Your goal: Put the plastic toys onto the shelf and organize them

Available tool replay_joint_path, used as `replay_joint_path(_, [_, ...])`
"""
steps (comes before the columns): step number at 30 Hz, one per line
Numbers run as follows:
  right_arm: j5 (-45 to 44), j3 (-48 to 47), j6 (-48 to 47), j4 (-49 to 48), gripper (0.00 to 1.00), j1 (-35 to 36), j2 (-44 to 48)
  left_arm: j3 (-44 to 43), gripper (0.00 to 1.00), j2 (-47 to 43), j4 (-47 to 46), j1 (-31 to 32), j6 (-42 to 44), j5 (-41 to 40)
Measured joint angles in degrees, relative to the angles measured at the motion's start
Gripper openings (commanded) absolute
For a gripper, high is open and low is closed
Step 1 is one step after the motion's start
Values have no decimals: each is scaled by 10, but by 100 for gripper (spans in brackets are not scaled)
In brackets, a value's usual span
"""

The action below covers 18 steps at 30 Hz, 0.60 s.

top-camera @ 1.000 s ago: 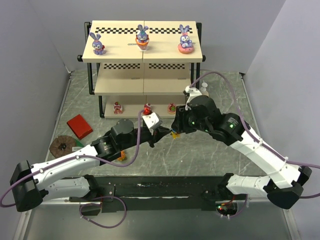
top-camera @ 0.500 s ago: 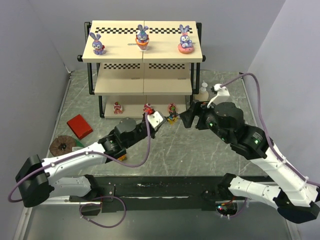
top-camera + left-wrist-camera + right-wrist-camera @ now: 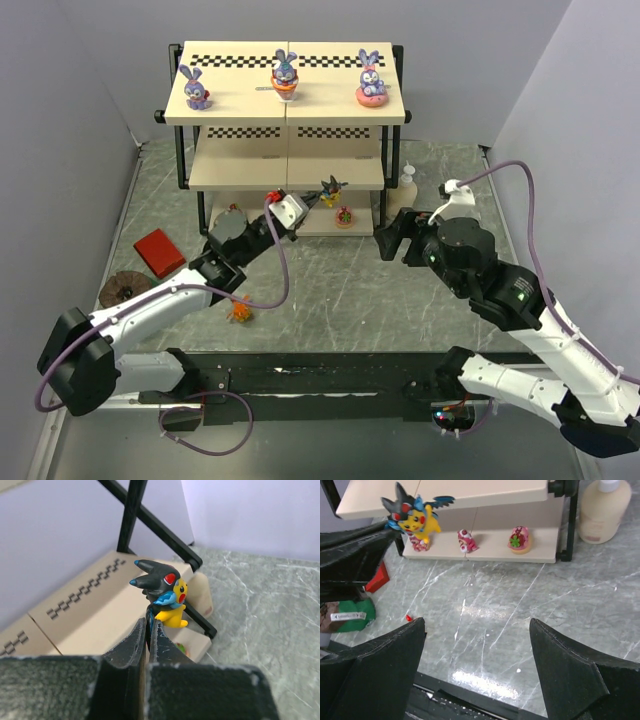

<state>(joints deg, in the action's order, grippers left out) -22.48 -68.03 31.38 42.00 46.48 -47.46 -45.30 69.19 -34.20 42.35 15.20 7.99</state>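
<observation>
My left gripper will move outward over the middle board's half by the pump bottle (image 3: 122,602), lower the winged toy and let it go, because the middle board (image 3: 95,615) is empty.
The shelf (image 3: 240,104) stands at the back, with three purple-blue bunnies (image 3: 285,78) on its top board. My left gripper (image 3: 318,197) is shut on the dark blue-yellow winged toy (image 3: 165,592), gripping it by one wing and holding it upright in the air by the front of the middle board (image 3: 95,615). Red-pink round figures (image 3: 520,539) sit on the bottom board. The orange spiky creature (image 3: 239,313) lies on the table beside my left arm. To the right of the shelf, my right gripper (image 3: 477,625) hangs open over the table with nothing between its fingers.
A cream pump bottle (image 3: 407,180) stands by the shelf's right legs. A red block (image 3: 160,252) and a brown disc on a green piece (image 3: 125,292) lie at the left. Grey walls close in on both sides.
My right gripper opened and drew back to the right. My left gripper carried the winged toy a little higher and over to the middle board.
</observation>
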Motion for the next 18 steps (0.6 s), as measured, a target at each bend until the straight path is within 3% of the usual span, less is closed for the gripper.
replay_joint_path(18, [-35,17,8,11,91,-8,23,-144,1,155,-19,-128,3,241])
